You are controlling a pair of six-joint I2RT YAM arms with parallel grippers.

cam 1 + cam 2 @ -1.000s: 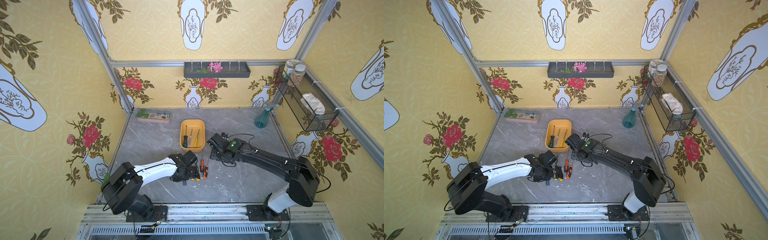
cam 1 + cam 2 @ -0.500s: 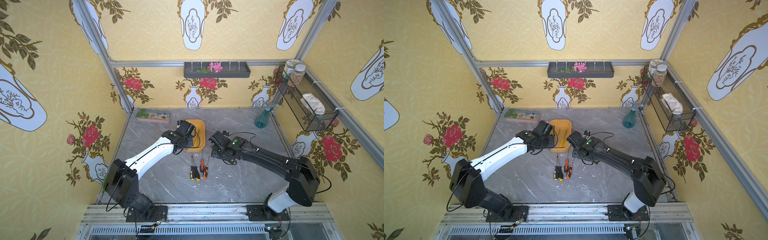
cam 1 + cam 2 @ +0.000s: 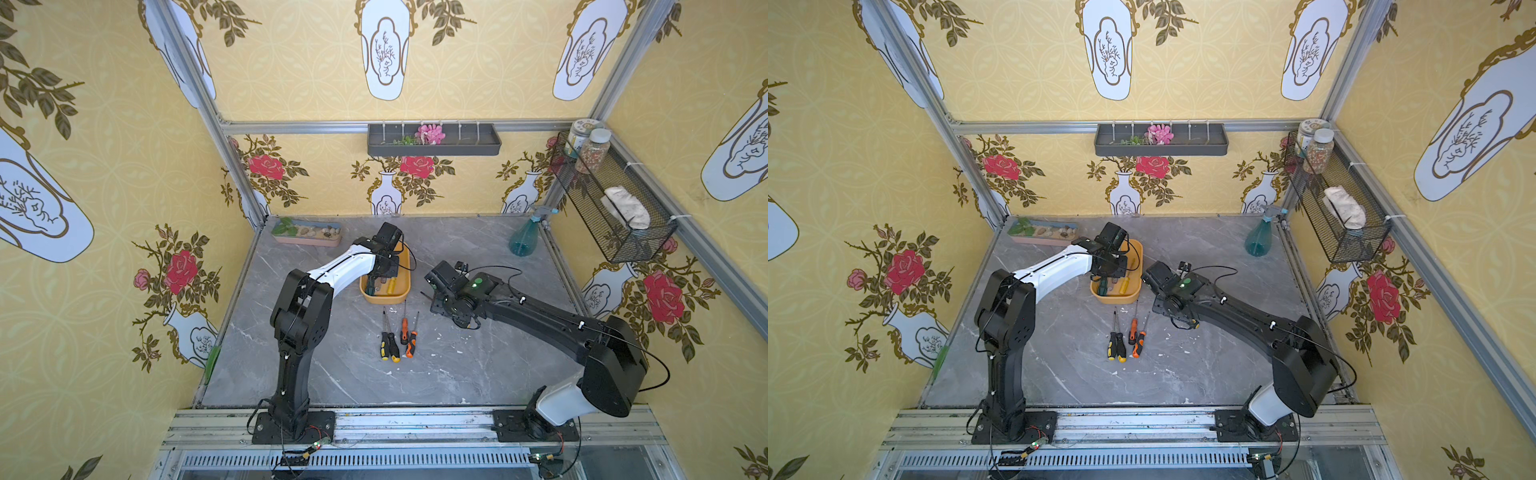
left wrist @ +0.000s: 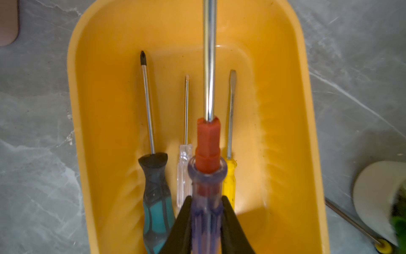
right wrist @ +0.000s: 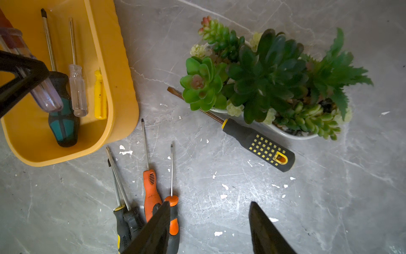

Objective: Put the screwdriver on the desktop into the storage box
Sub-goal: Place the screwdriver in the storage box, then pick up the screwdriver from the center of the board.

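Next, the left gripper moves down and releases the screwdriver's purple handle between the clear and yellow screwdrivers. That part of the box's bottom lies below the gripper.
My left gripper [image 4: 206, 199] is shut on the clear purple handle of a screwdriver [image 4: 207, 154] with a red core. It hangs over the yellow storage box [image 4: 74, 88], shaft pointing along the box. Three screwdrivers lie inside: teal-black [image 4: 154, 198], clear [image 4: 184, 171], yellow [image 4: 229, 176]. In both top views the left gripper [image 3: 384, 270] is above the box [image 3: 1133, 291]. My right gripper [image 5: 210, 203] stands open above the desktop [image 3: 457, 374], nothing between its fingers. Several screwdrivers lie there: orange [image 5: 150, 189], orange-black [image 5: 173, 215], two black-yellow [image 5: 123, 220], and a large black one [image 5: 257, 144].
A white dish of green succulents [image 5: 263, 77] stands beside the large black screwdriver, whose shaft runs under the leaves. A pink tray of pebbles [image 3: 307, 232] sits at the back left, a teal spray bottle [image 3: 524, 241] at the back right. A wire basket [image 3: 611, 199] hangs on the right wall.
My left arm has swung from the loose screwdrivers near the front of the desktop to above the storage box, carrying the purple-handled screwdriver. The right arm has shifted slightly to the right.
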